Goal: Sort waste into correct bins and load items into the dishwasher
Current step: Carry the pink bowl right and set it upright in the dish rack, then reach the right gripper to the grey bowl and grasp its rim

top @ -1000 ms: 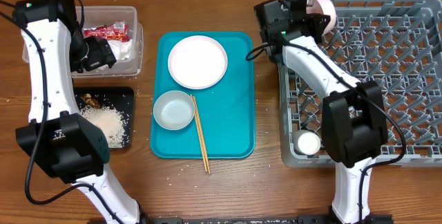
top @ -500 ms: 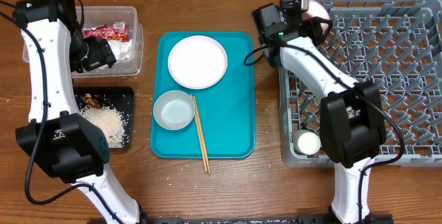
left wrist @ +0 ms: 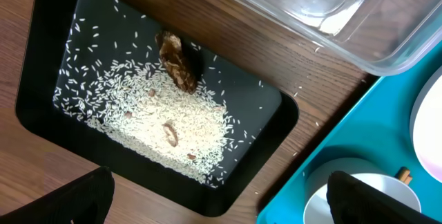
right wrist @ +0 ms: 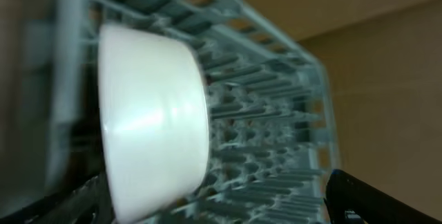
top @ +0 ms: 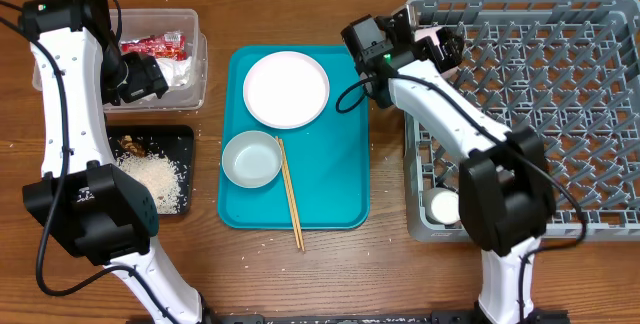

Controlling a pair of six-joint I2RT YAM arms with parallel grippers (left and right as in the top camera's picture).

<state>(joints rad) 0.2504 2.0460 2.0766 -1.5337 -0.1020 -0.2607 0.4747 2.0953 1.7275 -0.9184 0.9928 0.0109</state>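
Note:
Next, my right gripper will cross back and left in the overhead view and descend onto the blue-grey bowl's rim beside the chopsticks.
My right gripper [top: 440, 52] is open at the back left corner of the grey dishwasher rack [top: 560, 94]. The pinkish-white bowl [top: 428, 34] lies on its side there, free of the fingers. In the blurred right wrist view the bowl [right wrist: 152, 113] leans among the pegs [right wrist: 276, 113]. A white cup [top: 445, 206] sits in the rack's front left corner. My left gripper [top: 140, 76] hangs open beside the clear tub [top: 195, 89], which holds the wrapper [top: 155, 46] and napkin [top: 182, 72]. The black tray [left wrist: 48, 58] holds rice [left wrist: 159, 120] and a brown lump [left wrist: 178, 61].
The teal tray [top: 345, 144] in the middle carries a round pale plate [top: 286, 88], a blue-grey bowl [top: 251, 159] and two chopsticks [top: 290, 192] whose tips overhang its front edge. A few rice grains [top: 375, 147] lie loose on the wooden table.
My right gripper went from shut to open and let go of the pinkish-white bowl in the rack's corner. The right arm drew back to the left. The left arm has not moved.

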